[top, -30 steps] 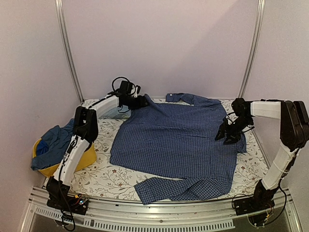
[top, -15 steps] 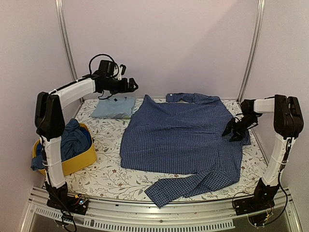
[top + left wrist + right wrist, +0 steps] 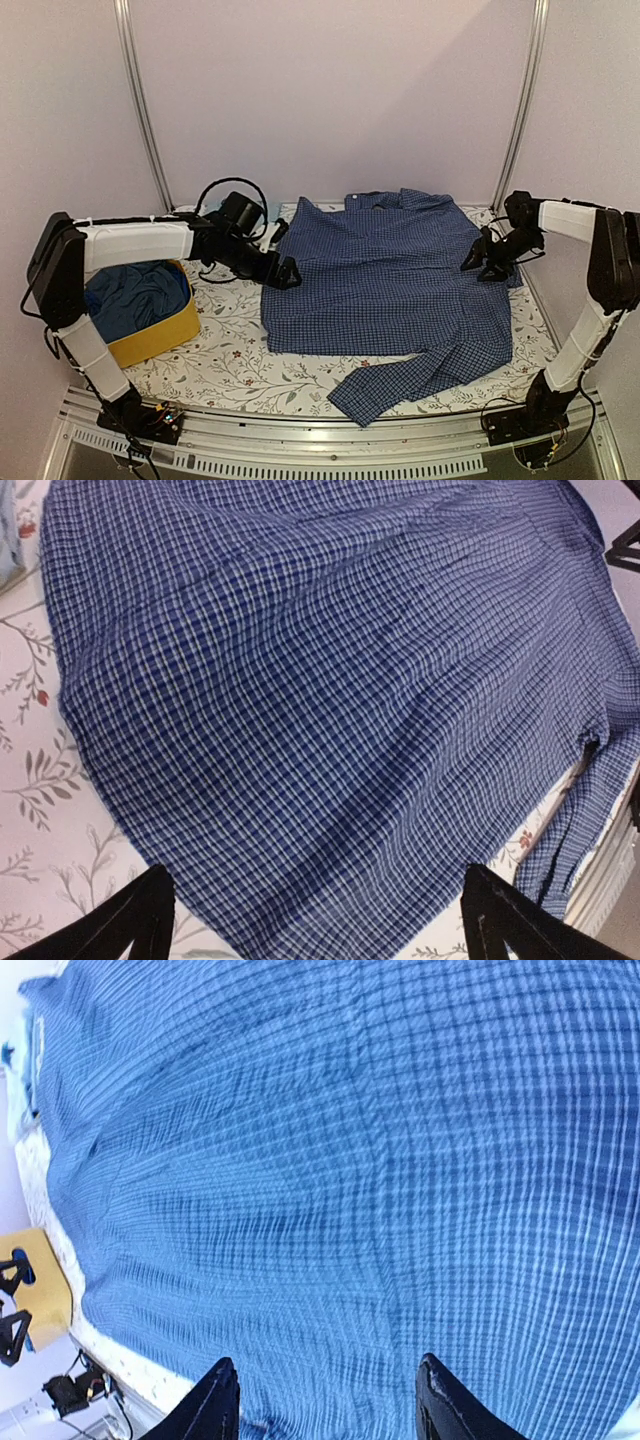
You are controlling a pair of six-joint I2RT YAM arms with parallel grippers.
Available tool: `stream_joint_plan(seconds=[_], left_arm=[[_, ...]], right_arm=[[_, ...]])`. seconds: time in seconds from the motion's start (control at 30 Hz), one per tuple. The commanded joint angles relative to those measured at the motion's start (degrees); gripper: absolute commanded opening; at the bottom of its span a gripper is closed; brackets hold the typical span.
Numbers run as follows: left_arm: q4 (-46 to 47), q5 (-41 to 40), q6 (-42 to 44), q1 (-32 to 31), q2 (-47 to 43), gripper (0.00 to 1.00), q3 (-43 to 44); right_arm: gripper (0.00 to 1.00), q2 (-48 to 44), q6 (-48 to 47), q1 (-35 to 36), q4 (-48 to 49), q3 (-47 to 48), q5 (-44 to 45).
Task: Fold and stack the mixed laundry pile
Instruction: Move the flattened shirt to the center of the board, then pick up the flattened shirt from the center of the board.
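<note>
My right gripper first goes back, to the right in the top view, next, to get down onto the shirt's near end, as my fingers hover inside the shirt's edge.
The navy-and-white checked collared shirt lies spread flat on the floral table cover, collar at the right, one sleeve trailing toward the front edge. My left gripper is open and empty, low at the shirt's left edge. In the left wrist view its fingers stand wide apart over the checked cloth. My right gripper is open and empty at the shirt's right edge. In the right wrist view its fingers are spread over the shirt. Darker blue clothes sit in the basket.
A yellow fabric basket stands at the left of the table and shows in the right wrist view. The left arm stretches across the back left. The floral table cover lies bare at the front left. Metal frame posts stand behind.
My left arm has swung from the back left to the shirt's left edge. The shirt has shifted to the right. My right gripper has moved slightly back along the right edge.
</note>
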Motion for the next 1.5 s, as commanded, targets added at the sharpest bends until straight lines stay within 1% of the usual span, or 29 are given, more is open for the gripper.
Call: stream_joint_plan(seconds=[0.0,0.1,0.17,0.23,0.33,0.47,0.53,0.63,0.8,0.9,1.0,1.07,1.1,1.2,1.23,1.37,1.43,1.47], left_arm=[[-0.89,2.08,-6.3,-2.27,-5.59,1.0,-5.0],[0.55,3.47,-12.83,-4.63,-9.35,1.0,-10.44],[1.46,2.61,-17.47,-6.01,-11.71,1.0,-13.23],[0.84,1.68,-21.84,-6.92,-12.9,1.0,-15.03],[-1.6,-0.3,-27.41,-7.84,-13.64,1.0,-16.31],[-5.56,-1.24,-34.67,-8.02,-14.12,1.0,-17.69],[-7.29,-0.78,-37.47,-8.06,-14.44,0.96,-18.16],[-8.98,-0.98,-40.64,-8.63,-15.42,0.95,-19.09],[-8.65,-0.11,-43.03,-8.73,-16.27,0.91,-21.52],[-7.09,1.24,-43.82,-8.73,-15.62,0.85,-22.76],[-5.53,1.98,-43.94,-8.98,-14.82,0.84,-23.14],[-3.86,2.42,-44.09,-9.12,-14.37,0.83,-23.63],[-3.19,2.95,-44.22,-9.16,-13.97,0.83,-23.87],[-2.07,3.95,-44.42,-9.25,-12.47,0.81,-23.84],[-1.89,4.1,-44.38,-9.34,-12.11,0.81,-23.72],[-1.43,4.38,-44.72,-9.57,-11.15,0.81,-23.56],[-1.28,4.28,-44.81,-9.53,-10.92,0.81,-23.68],[-1.22,4.18,-44.83,-9.61,-10.91,0.81,-23.69]], right_arm=[[0.59,-14.04,4.57,1.95,-4.79,-9.13,-0.21],[0.59,-22.58,9.54,2.0,-8.32,-13.13,4.99],[0.59,-29.46,13.49,1.92,-11.02,-14.96,8.92],[0.63,-34.43,19.73,1.97,-14.27,-17.28,12.61],[0.67,-37.52,25.64,1.95,-18.57,-20.58,18.76],[0.67,-38.34,27.44,1.89,-17.56,-25.22,20.52],[0.67,-37.4,27.86,1.86,-17.43,-26.97,21.51],[0.63,-35.75,28.51,1.9,-16.44,-29.01,23.06],[0.61,-33.11,28.3,1.79,-14.2,-30.89,22.42],[0.58,-31.28,28.15,1.81,-13.18,-31.03,22.02],[0.56,-29.43,28.07,1.77,-13.27,-30.68,21.62],[0.52,-29.12,28.3,1.84,-13.24,-30.63,21.53],[0.47,-28.87,28.4,1.79,-13.3,-30.55,21.48],[0.38,-27.26,28.18,1.81,-13.42,-30.05,21.53],[0.31,-26.83,28.07,1.84,-13.27,-29.94,21.56],[0.1,-26.3,27.78,1.82,-13.24,-29.96,21.26],[0.02,-26.53,27.44,1.84,-13.28,-29.93,21.12],[0.0,-26.39,27.49,1.83,-13.3,-29.94,21.07]])
